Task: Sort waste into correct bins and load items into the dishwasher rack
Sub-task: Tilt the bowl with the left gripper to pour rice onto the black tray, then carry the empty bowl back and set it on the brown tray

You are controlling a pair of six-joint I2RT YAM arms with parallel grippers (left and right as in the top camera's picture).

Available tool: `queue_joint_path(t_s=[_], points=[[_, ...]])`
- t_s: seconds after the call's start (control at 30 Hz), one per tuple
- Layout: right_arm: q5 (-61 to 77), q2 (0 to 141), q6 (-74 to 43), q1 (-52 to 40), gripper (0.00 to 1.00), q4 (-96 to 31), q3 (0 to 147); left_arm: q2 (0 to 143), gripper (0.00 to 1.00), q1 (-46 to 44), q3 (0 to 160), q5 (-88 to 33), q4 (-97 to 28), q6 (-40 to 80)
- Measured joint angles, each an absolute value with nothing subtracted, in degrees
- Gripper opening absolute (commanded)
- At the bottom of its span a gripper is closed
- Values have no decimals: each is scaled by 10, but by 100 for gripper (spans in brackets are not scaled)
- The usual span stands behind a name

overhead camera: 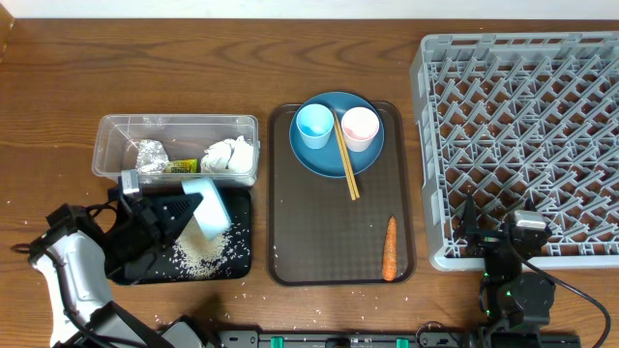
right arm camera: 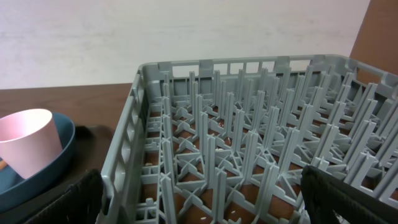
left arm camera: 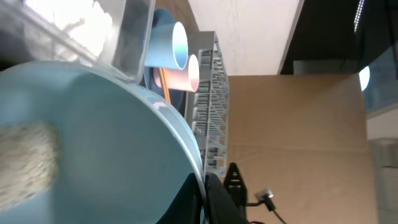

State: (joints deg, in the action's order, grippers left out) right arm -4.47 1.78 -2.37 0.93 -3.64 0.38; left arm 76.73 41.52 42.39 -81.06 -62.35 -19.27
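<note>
My left gripper swings level to its right in the overhead view, to the serving tray's bare middle [overhead camera: 327, 221], next, then lowers and releases the bowl [overhead camera: 209, 209].
My left gripper [overhead camera: 191, 205] [left arm camera: 205, 186] is shut on the rim of the pale blue bowl [overhead camera: 209, 209] [left arm camera: 93, 143], tipped over the black tray [overhead camera: 242, 208]. Rice [overhead camera: 198, 253] lies scattered on that tray, and a clump of rice [left arm camera: 25, 165] still clings inside the bowl. The clear tub [overhead camera: 179, 121] holds foil [overhead camera: 150, 153], a wrapper [overhead camera: 179, 166] and tissue [overhead camera: 230, 155]. The dark blue plate [overhead camera: 324, 159] carries a blue cup [overhead camera: 313, 124], a pink cup [overhead camera: 360, 126] and chopsticks [overhead camera: 346, 164]. A carrot [overhead camera: 390, 248] lies nearby. My right gripper [overhead camera: 495, 224] [right arm camera: 208, 196] stands open over the grey rack [overhead camera: 522, 126] [right arm camera: 249, 124], at its front left corner.
A brown serving tray [overhead camera: 319, 242] sits mid-table under the plate and carrot. A few rice grains lie on the wooden table in front of the black tray. The rack's upright pegs fill the right side.
</note>
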Motion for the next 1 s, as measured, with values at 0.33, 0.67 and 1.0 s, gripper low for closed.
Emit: queue_joint_path(t_s=[0.33, 0.67, 1.0], points=[[-44, 18, -24, 9, 99, -36, 4, 768, 6, 416, 423, -811, -684, -197], [-45, 18, -24, 9, 99, -36, 4, 768, 6, 428, 423, -791, -634, -183], [-45, 18, -24, 9, 99, -36, 4, 768, 6, 429, 422, -806, -643, -216]])
